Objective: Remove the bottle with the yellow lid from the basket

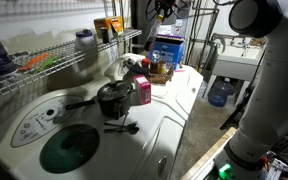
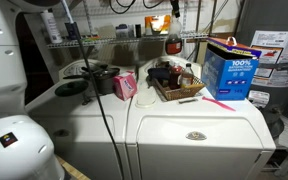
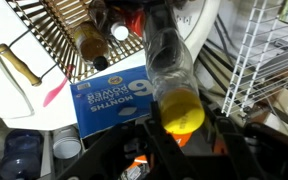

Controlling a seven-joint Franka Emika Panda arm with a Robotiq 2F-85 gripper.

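The free gap between basket and box (image 3: 130, 61) lies below my gripper toward the blue box. Next, my gripper shifts that way and lowers the bottle to release it.
My gripper (image 3: 181, 128) is shut on the bottle with the yellow lid (image 3: 181, 110). The clear body of the bottle points away from the wrist camera and the lid sits between the fingers. The bottle hangs well above the light brown woven basket (image 3: 46, 38), which stands on the white washer top and still holds other bottles. In both exterior views the gripper (image 2: 173, 22) (image 1: 164, 10) is high up near the shelf, above the basket (image 2: 180, 92) (image 1: 160, 73), with the bottle (image 2: 173, 44) hanging below it.
A blue box (image 2: 229, 68) stands beside the basket. A pink carton (image 2: 125, 85) and a dark pot (image 1: 114, 98) stand on the other side. A pink utensil (image 2: 216, 102) lies by the box. A long wire rack (image 1: 44, 62) with items runs along the wall.
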